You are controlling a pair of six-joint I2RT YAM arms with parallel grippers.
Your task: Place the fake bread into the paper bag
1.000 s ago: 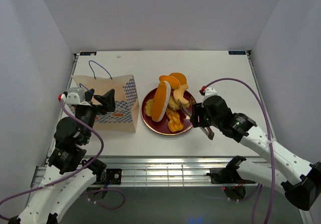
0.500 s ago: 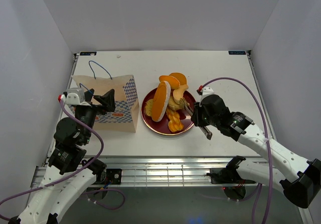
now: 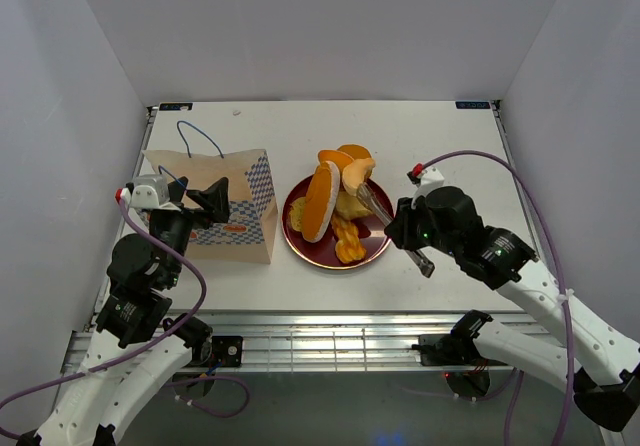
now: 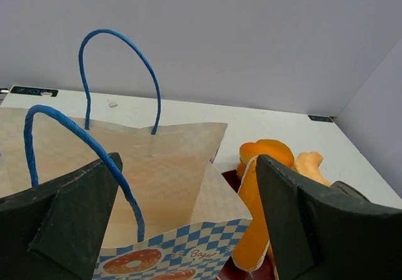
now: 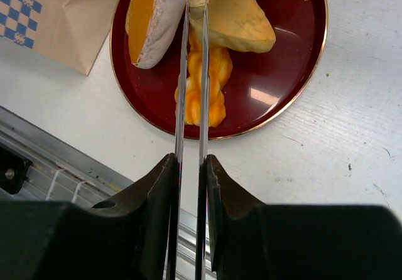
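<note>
The tongs' ends pinch bread, so my right gripper should next swing left in the top view, toward the paper bag's opening, and open just enough for the tongs to spread and drop the bread.
The fake bread is piled on a dark red plate [image 3: 297, 238]: a long oval loaf [image 3: 320, 201], a braided stick [image 3: 346, 242], and slices behind. My right gripper [image 3: 406, 234] is shut on metal tongs [image 3: 375, 204], whose tips pinch a golden bread piece [image 3: 358, 173] over the plate's far side. In the right wrist view the gripper [image 5: 188, 162] clamps the tongs [image 5: 191, 91] above the braided stick [image 5: 204, 88] and a slice [image 5: 235, 22]. My left gripper [image 3: 203, 202] is open and empty, over the open paper bag [image 3: 225, 211], which also shows in the left wrist view [image 4: 157, 167].
The bag stands upright left of the plate, its blue cord handles [image 4: 119, 73] sticking up between my left fingers [image 4: 69, 223]. White walls close in the table on three sides. A metal rail [image 3: 320, 331] runs along the near edge.
My right arm has drawn back to the right and the tongs have risen with a bread piece pinched in their tips. The left arm and the bag have not moved.
</note>
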